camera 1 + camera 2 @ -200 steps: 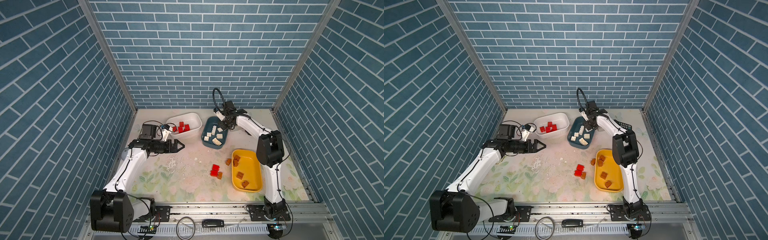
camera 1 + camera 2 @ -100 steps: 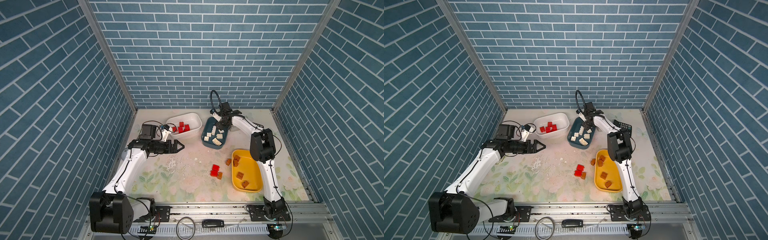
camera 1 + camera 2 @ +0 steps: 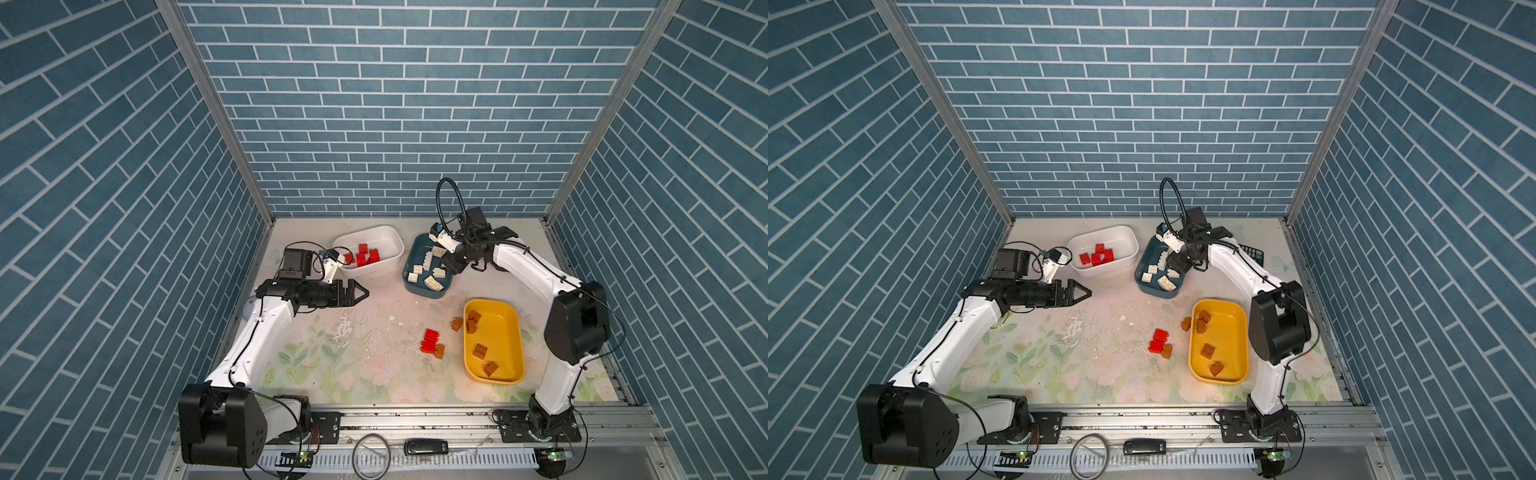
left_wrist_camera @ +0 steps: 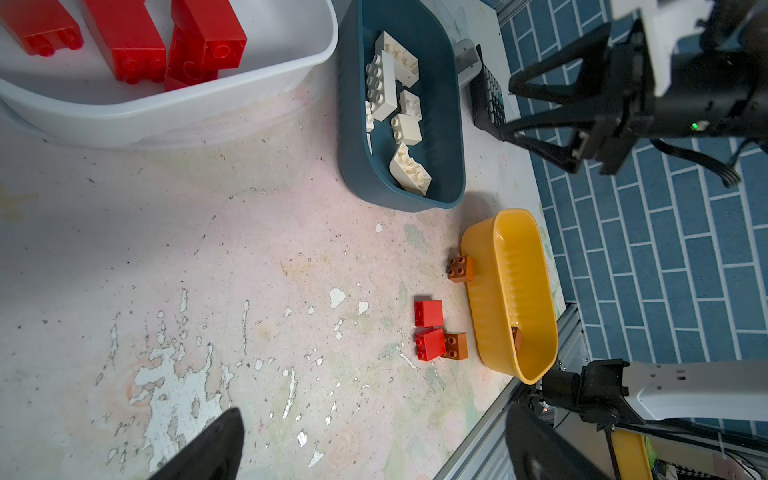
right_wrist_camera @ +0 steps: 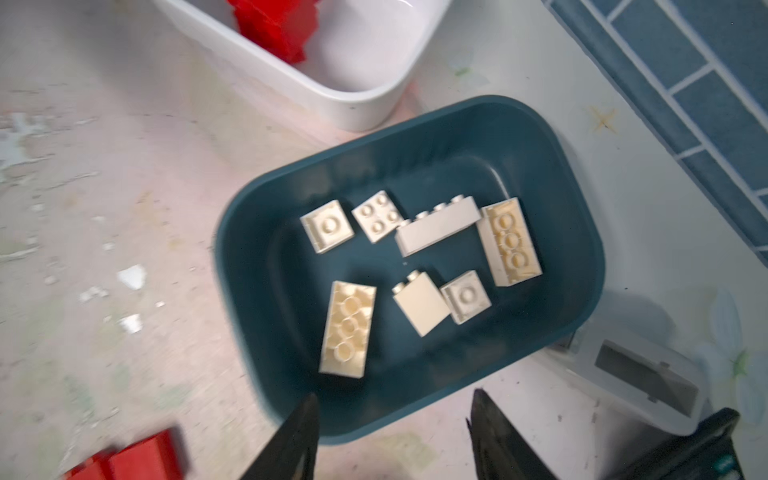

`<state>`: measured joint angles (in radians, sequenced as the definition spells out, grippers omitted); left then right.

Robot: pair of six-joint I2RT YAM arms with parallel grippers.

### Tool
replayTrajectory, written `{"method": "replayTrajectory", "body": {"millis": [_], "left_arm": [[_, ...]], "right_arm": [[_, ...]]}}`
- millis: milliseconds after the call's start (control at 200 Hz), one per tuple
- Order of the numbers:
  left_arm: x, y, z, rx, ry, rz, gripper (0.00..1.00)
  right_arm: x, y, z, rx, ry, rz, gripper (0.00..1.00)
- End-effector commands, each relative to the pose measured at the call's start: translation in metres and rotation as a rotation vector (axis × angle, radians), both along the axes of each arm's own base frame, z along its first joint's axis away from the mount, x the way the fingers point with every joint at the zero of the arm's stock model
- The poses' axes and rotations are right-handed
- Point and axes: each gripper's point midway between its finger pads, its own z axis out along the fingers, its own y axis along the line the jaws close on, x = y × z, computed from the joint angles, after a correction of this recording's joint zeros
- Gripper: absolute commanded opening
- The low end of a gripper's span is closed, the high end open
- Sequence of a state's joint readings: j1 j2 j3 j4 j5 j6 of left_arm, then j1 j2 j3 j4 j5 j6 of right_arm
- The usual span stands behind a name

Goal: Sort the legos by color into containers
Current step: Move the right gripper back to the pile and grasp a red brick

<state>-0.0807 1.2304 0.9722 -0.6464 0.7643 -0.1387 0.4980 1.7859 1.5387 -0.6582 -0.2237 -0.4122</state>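
Note:
The red lego nearer the teal tub is loose outside the white tub point(image 3: 395, 243) of reds, so my right gripper needs to move back and down onto that lego next.
My right gripper point(image 5: 395, 419) hangs open and empty over the near rim of the teal tub point(image 3: 409, 272), which holds several cream legos point(image 5: 349, 328). In both top views the white tub point(image 3: 395, 243) holds several red legos point(image 3: 365, 255). The yellow tub point(image 3: 505, 328) holds several brown legos point(image 3: 480, 351). Two red legos point(image 3: 430, 340) and a brown one point(image 3: 439, 350) lie loose on the mat, and another brown one point(image 3: 457, 323) sits against the yellow tub. My left gripper point(image 3: 359, 293) is open and empty, level above the mat left of the tubs.
A black calculator point(image 3: 1252, 253) lies behind my right arm near the back right. A grey tape dispenser point(image 5: 640, 374) stands beside the teal tub. The side walls and the front metal rail point(image 3: 415, 419) bound the mat.
My right gripper's jaws have opened above the teal tub, and that arm's elbow has swung out to the right. The left arm has not moved.

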Motion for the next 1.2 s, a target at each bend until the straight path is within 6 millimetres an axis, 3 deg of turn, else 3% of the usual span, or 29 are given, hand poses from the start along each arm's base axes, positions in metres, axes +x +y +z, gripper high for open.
{"method": "replayTrajectory", "body": {"millis": [0, 160, 320, 705, 960, 1195], "left_arm": [[0.004, 0.001, 0.003, 0.003, -0.015, -0.004, 0.99], [0.005, 0.001, 0.001, 0.002, -0.012, -0.005, 0.99], [0.005, 0.001, 0.001, 0.002, -0.013, -0.005, 1.0], [-0.002, 0.003, 0.004, 0.007, -0.019, 0.004, 1.0], [-0.003, 0.003, 0.005, 0.011, -0.016, 0.003, 1.0], [-0.004, 0.003, 0.003, 0.012, -0.011, 0.002, 1.0]], "right_arm": [[-0.059, 0.011, -0.009, 0.036, 0.127, 0.078, 0.58], [-0.116, 0.014, -0.032, -0.02, 0.195, 0.144, 0.58], [-0.143, 0.015, -0.064, -0.094, 0.218, 0.178, 0.57], [-0.152, 0.026, -0.123, -0.205, 0.271, 0.231, 0.56], [-0.152, 0.029, -0.137, -0.225, 0.287, 0.242, 0.53], [-0.164, 0.022, -0.147, -0.264, 0.312, 0.248, 0.5]]}}
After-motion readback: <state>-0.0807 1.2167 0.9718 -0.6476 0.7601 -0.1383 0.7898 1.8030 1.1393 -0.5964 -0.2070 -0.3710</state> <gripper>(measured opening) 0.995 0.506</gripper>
